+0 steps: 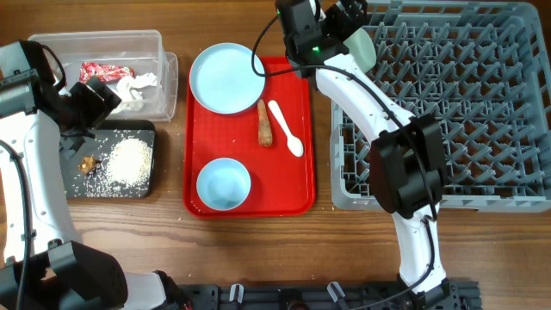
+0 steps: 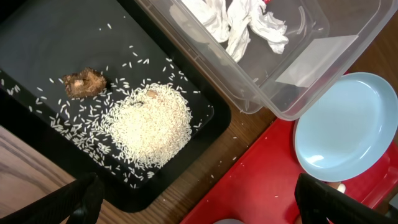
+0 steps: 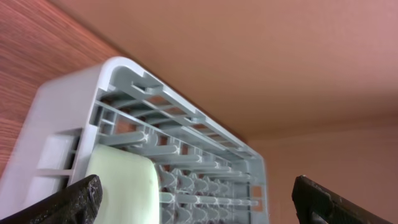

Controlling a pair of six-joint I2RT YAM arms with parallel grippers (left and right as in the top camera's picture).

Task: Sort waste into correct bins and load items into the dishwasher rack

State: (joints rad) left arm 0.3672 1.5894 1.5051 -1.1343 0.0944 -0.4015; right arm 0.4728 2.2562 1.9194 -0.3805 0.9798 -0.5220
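Observation:
Back of my right gripper, to its left in the overhead view, sits the pale blue bowl, so I will swing there and down onto its stick-side rim (image 1: 245, 169).
The clear tub (image 1: 164, 82) holds the red wrapper (image 1: 105, 71) and white tissue (image 1: 138, 84). The black tray (image 1: 77, 185) holds rice (image 1: 129, 161) and the brown lump (image 1: 87, 163). The plate (image 1: 227, 78), brown stick (image 1: 264, 122), spoon (image 1: 286, 127) and pale blue bowl (image 1: 223, 184) lie on the red tray (image 1: 297, 185). My left gripper (image 2: 205, 208) is open and empty above the far part of the black tray (image 2: 50, 37), beside the clear tub. My right gripper (image 3: 199, 199) is open at the grey rack's (image 1: 448, 112) far left corner, beside the green bowl (image 3: 121, 186). The yellow cup is out of view.
The left wrist view shows the rice (image 2: 152, 124), lump (image 2: 84, 83), tissue (image 2: 239, 25) in the tub (image 2: 280, 81), and the plate (image 2: 345, 124). Loose grains lie on the wood and red tray. The right arm spans the rack's left side.

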